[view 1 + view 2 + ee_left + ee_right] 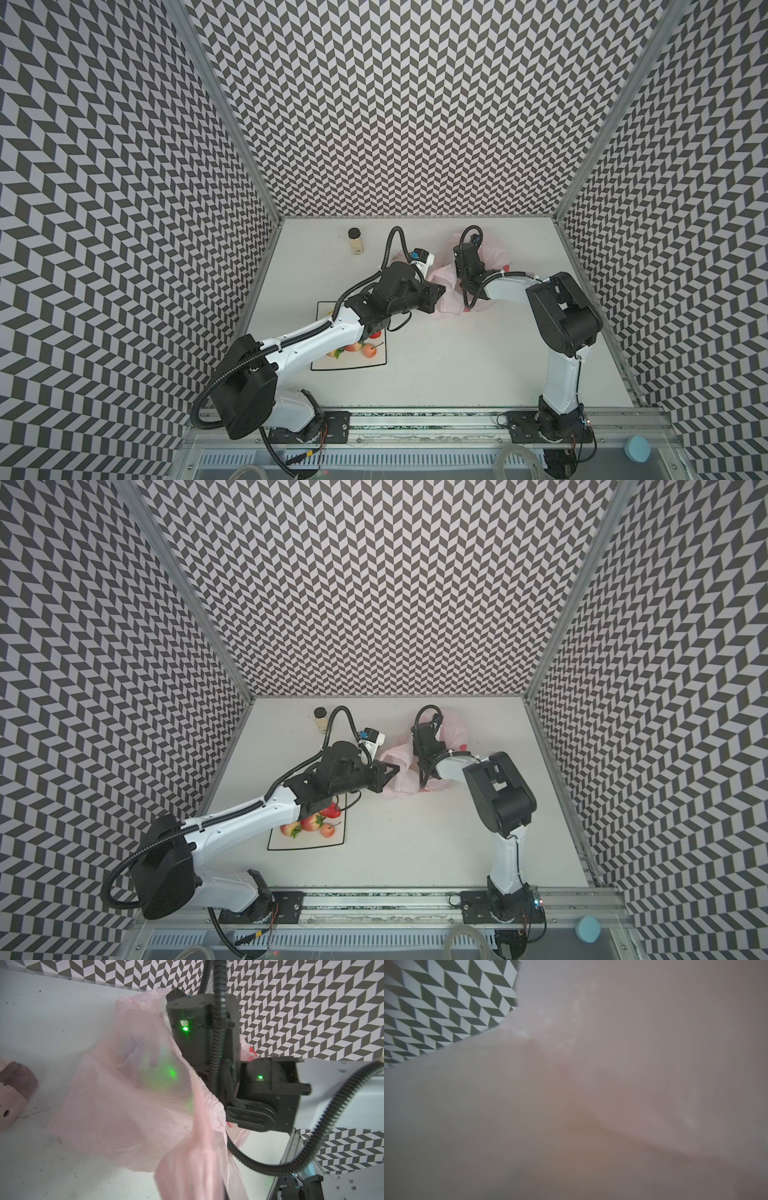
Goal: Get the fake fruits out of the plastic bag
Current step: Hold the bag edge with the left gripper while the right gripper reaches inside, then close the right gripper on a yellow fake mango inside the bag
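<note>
My right gripper moves deeper down into the plastic bag next and closes on the yellow-orange fake fruit (578, 1166), which lies below the gripper's fingers and shows faintly through film.
The plastic bag (448, 308) (402, 780) lies crumpled at the back middle of the table, pale pink and translucent. My left gripper (443, 290) (396, 768) is shut on its near edge, and the film (193, 1167) bunches over the jaws in the left wrist view. My right gripper (462, 246) (420, 726) reaches into the bag from the right, its fingers hidden by film. Pink film (612, 1084) fills the right wrist view. Several fake fruits, red strawberries (311, 823) and a peach-coloured one (368, 351) (327, 831), lie on the white plate (349, 365) (307, 846) under my left arm.
A small jar with a black lid (355, 242) (320, 719) stands at the back left. A beige block with a dark purple part (14, 1088) sits on the table beside the bag. Patterned walls close in the back and both sides.
</note>
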`<act>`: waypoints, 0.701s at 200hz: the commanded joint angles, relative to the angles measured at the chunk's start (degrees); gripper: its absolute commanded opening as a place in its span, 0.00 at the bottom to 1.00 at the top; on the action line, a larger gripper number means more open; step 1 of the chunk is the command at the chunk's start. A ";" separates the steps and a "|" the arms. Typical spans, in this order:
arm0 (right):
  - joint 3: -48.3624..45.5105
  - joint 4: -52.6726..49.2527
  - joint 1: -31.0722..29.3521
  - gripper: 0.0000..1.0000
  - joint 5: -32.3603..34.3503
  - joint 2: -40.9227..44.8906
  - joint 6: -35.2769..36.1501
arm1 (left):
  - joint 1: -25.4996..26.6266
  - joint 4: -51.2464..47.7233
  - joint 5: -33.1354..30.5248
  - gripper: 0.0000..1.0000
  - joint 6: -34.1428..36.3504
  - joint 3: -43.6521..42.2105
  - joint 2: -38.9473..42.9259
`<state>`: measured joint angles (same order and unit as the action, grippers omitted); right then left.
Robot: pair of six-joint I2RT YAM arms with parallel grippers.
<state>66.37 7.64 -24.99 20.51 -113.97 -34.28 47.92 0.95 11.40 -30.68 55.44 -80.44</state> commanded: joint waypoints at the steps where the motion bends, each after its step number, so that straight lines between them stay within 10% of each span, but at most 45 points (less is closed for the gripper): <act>1: 2.13 -2.25 0.90 0.79 -0.66 -2.75 0.53 | 0.85 -0.86 0.28 0.00 0.72 2.18 -0.13; 85: -2.26 1.67 0.98 0.35 -6.58 3.83 2.78 | 0.90 -0.52 -6.43 0.00 -3.74 0.43 0.27; 140: -11.39 2.29 1.00 0.29 -22.77 18.08 7.60 | -1.51 0.77 -10.82 0.00 -7.41 -1.47 0.89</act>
<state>57.69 6.63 -24.08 7.05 -102.48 -29.76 47.75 0.78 3.95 -35.70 55.16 -80.73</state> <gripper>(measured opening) 0.577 0.047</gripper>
